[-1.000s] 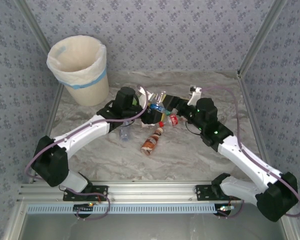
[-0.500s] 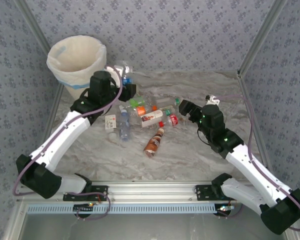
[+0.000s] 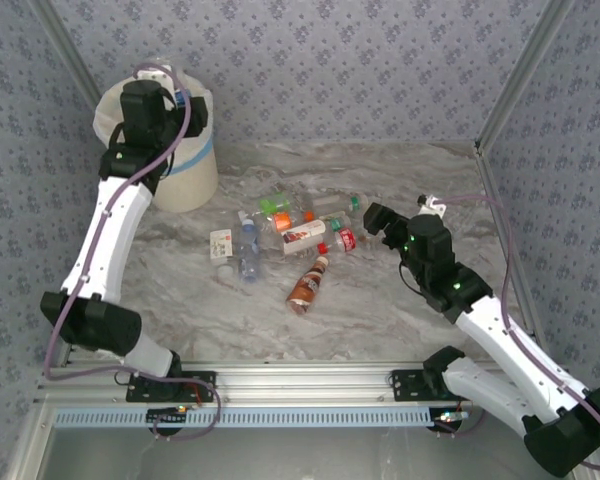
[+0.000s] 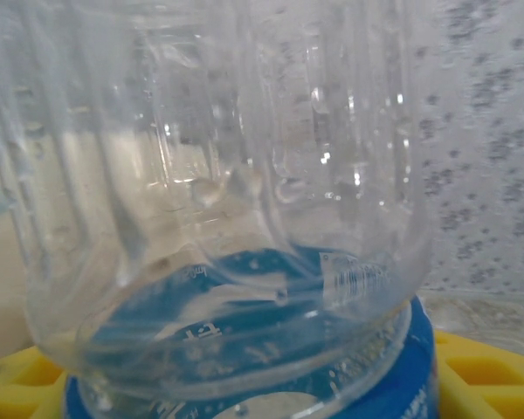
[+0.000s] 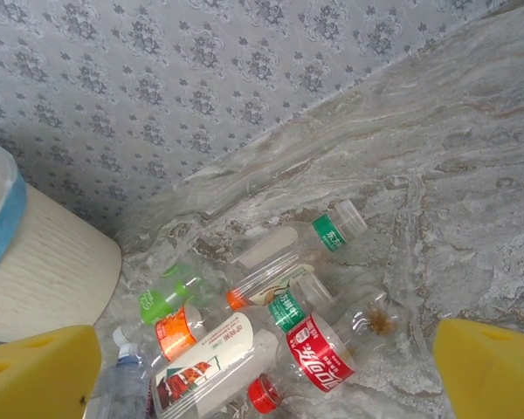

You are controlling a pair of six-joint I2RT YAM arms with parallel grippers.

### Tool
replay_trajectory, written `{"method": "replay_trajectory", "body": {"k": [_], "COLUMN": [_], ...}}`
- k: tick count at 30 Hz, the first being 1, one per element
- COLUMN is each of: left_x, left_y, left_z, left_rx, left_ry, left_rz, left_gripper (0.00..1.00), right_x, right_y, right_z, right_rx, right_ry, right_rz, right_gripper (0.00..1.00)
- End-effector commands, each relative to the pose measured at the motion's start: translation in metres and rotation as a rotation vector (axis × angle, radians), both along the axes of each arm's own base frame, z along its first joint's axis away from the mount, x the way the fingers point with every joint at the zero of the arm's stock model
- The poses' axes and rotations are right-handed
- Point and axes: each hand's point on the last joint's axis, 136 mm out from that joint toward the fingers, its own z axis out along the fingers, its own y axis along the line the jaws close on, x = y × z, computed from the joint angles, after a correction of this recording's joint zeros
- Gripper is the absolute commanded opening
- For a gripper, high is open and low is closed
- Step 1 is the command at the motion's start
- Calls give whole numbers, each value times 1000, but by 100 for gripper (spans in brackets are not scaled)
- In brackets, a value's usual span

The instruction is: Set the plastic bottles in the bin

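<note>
The clear bottle is hanging close to the cream bin's rim, so I will move my left gripper outward over the bin's opening and let the bottle go there.
My left gripper is up over the rim of the cream bin at the back left, shut on a clear bottle with a blue label. That bottle presses close to the left wrist camera, between the yellow pads. Several more plastic bottles lie heaped mid-table, with orange, green, red and white caps and labels. A brown-labelled bottle lies apart, nearer me. My right gripper hovers open just right of the heap. Nothing lies between its pads.
The bin's ribbed wall with its blue band stands at the left of the right wrist view. Patterned walls close in the back and both sides. Bare marble table lies in front of the heap and to its right.
My left arm has taken a bottle from the right gripper and swung up and left to the bin. The right gripper has drawn back a little to the right.
</note>
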Motion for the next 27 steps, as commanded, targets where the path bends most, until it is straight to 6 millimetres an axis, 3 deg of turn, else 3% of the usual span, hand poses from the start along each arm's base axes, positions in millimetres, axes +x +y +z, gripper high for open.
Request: {"method": "replay_trajectory", "body": {"k": [1, 4, 12, 17, 22, 27], "left_x": [15, 34, 76, 98, 101, 96], "left_y": [12, 16, 39, 43, 17, 16], "left_z": [13, 11, -24, -53, -57, -55], "left_rx": [-42, -66, -120, -154, -200, -203], "left_ry": [-6, 2, 105, 220, 284, 295], "left_rz": [16, 10, 77, 98, -39, -42], "left_gripper": [38, 37, 40, 55, 72, 91], "right_x": [-5, -7, -13, -17, -21, -22], "right_y": [-4, -6, -9, -12, -17, -19], "right_z": [-1, -1, -4, -5, -8, -9], "right_rx": [-1, 7, 11, 16, 21, 14], "right_ry": [-6, -1, 8, 12, 24, 28], "right_rz": [-2, -8, -5, -13, -36, -37], "right_gripper": [100, 100, 100, 100, 100, 100]}}
